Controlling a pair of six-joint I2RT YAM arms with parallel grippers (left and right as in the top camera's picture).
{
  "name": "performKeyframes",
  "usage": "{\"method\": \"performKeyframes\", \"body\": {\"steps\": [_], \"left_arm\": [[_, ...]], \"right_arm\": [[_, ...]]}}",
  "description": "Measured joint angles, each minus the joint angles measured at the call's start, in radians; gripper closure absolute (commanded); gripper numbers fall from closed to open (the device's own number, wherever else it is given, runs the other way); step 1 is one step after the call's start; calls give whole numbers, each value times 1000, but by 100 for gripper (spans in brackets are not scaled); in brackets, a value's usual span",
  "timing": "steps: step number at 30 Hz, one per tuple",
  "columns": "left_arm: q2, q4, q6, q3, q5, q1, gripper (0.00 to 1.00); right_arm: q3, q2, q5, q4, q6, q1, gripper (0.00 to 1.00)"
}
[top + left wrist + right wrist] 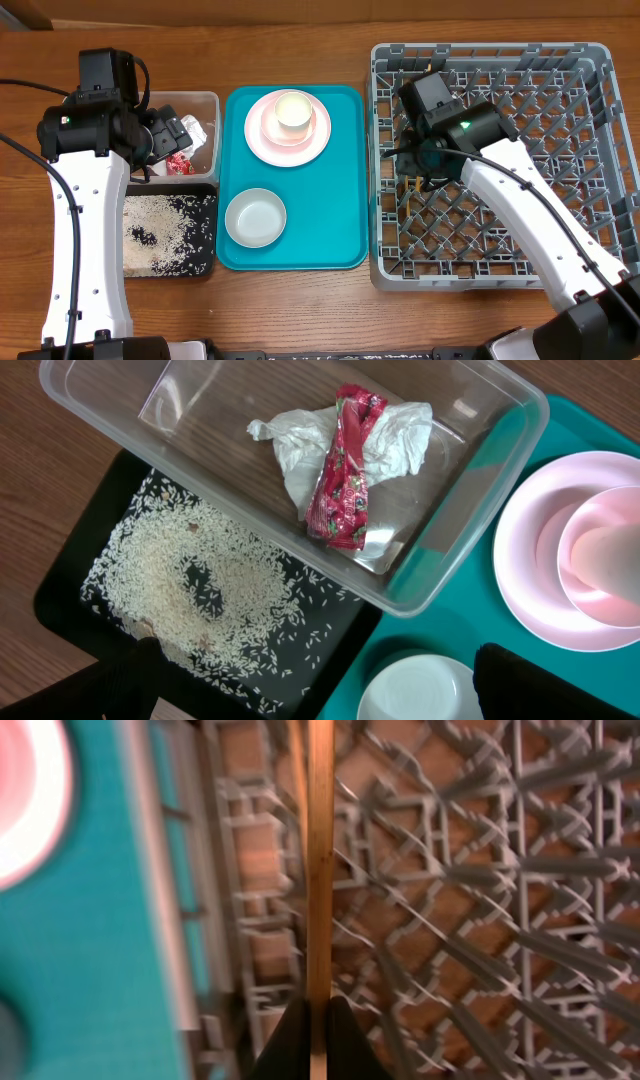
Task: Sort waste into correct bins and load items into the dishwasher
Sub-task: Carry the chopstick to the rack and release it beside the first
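I should move my right gripper down onto the peg rows nearest the teal tray next and release the chopstick I hold, because it already points along the rack's side.
The crumpled white napkin point(395, 440) and the red-and-white wrapper point(343, 470) lie in the clear tub point(480, 490). Rice scraps point(190, 590) are spread over the black tray point(335, 630). My left gripper point(320, 695) is open and empty, hovering above the tub's near edge point(165, 135). My right gripper point(320, 1030) is shut on one thin wooden chopstick point(320, 860) over the left part of the grey dish rack point(500, 170). A pink dish point(262, 135) carrying a white cup point(294, 110) and a pale grey bowl point(255, 217) sit on the teal tray point(330, 200). No white plate shows.
The clear tub point(205, 100) stands behind the black tray point(205, 235), both left of the teal tray. The rack's upright pegs point(480, 900) fill the space under my right gripper point(415, 172). Bare wooden tabletop point(300, 310) lies in front.
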State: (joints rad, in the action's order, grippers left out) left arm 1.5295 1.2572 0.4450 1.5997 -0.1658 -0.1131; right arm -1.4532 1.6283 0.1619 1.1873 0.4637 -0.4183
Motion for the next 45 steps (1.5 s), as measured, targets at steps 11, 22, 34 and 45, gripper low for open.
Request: {"method": "performKeyframes", "body": {"steps": [11, 22, 34, 45], "left_arm": [[0, 0, 0, 0, 0, 0, 0], [0, 0, 0, 0, 0, 0, 0], [0, 0, 0, 0, 0, 0, 0], [0, 0, 0, 0, 0, 0, 0]], "right_arm": [[139, 3, -4, -50, -73, 39, 96], [179, 3, -29, -93, -84, 39, 70], [176, 3, -215, -249, -92, 39, 55], [189, 4, -284, -398, -90, 39, 49]]}}
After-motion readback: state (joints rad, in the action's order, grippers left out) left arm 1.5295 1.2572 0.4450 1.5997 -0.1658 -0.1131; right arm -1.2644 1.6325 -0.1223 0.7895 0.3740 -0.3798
